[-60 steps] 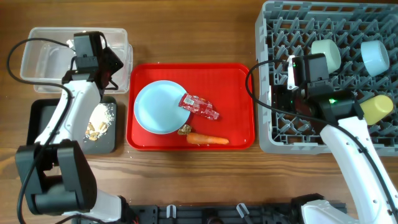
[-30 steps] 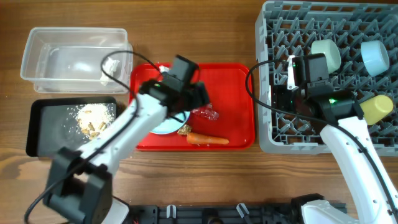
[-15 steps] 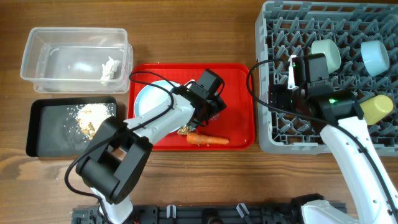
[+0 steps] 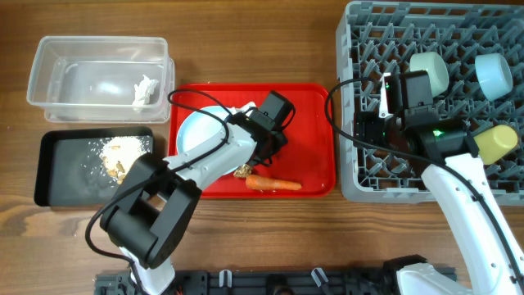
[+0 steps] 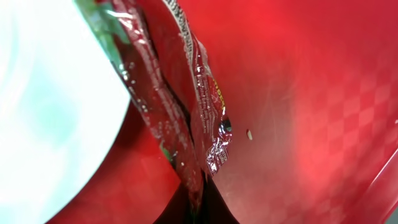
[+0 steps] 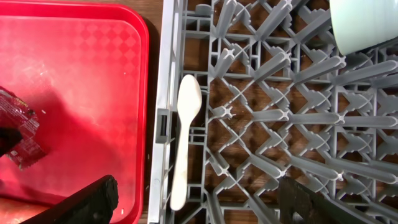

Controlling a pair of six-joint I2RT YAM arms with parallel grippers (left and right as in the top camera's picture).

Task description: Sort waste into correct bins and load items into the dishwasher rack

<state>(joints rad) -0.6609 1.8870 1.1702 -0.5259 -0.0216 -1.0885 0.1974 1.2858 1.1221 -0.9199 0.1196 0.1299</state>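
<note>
The left gripper lifts the wrapper outward and to the left in the overhead view next, over the rim of the clear tub holding tissue, and releases it.
My left gripper [image 4: 270,146] is down on the red serving tray, shut on the red snack wrapper [image 5: 180,106], right beside the light blue plate [image 4: 201,135]. The orange carrot [image 4: 274,183] and a brown scrap [image 4: 242,171] lie near the tray's front edge. Crumpled tissue [image 4: 146,88] lies in the clear tub [image 4: 57,78]. Pale crumbs [image 4: 123,156] lie in the black tray [image 4: 65,176]. My right gripper [image 6: 202,205] is open over the left edge of the grey rack [image 4: 360,176], above the white spoon [image 6: 185,137]. The rack also holds the pale green bowl [image 4: 430,70], light blue bowl [image 4: 494,74] and yellow cup [image 4: 495,143].
The red serving tray [image 4: 315,106] sits between the bins on the left and the rack on the right. Its raised rim and the rack's grey wall [image 6: 163,124] stand close together. The rack's upright pegs stand to the right of the spoon, and its wall to the left.
My left arm swung from the clear tub, leaving the tissue there, across to the red tray and closed on the wrapper. My right arm has not moved.
</note>
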